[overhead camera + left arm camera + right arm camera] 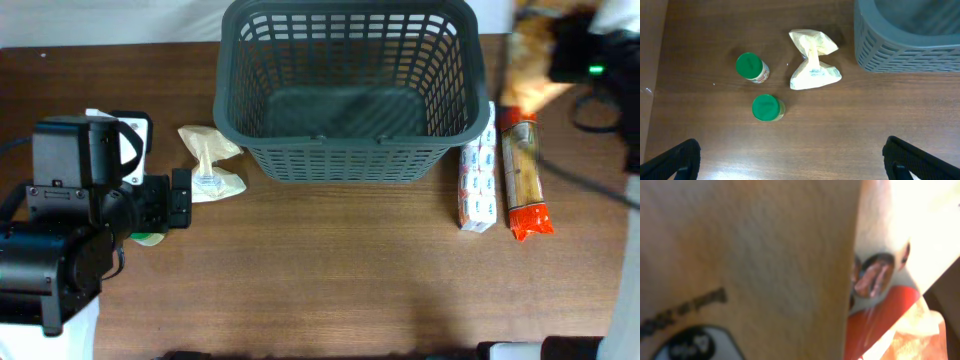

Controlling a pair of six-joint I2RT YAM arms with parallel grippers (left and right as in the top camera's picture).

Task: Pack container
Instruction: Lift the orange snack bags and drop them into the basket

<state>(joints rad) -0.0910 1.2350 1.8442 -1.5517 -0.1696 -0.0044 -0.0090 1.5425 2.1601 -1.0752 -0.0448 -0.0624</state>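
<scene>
My right gripper moves over the basket's rim by the white and blue box and down into the basket's near part (pixel 352 118) next, because the basket's bottom is empty there.
The dark grey basket (pixel 345 150) stands at the back middle of the table, with nothing inside; its corner shows in the left wrist view (pixel 900 50). My left gripper (pixel 180 198) is open and empty above the wood (pixel 792 160), left of the basket. My right gripper (pixel 575 45) is at the back right, beside the basket's right rim, and holds a blurred tan snack bag (pixel 530 60) in the air. That bag fills the right wrist view (pixel 750 265) and hides the fingers.
A cream crumpled pouch (pixel 210 160) lies left of the basket (pixel 812 67). Two green-lidded jars (pixel 750 66) (pixel 766 107) stand near it. A white and blue box (pixel 478 185) and an orange-red packet (pixel 523 180) lie right of the basket.
</scene>
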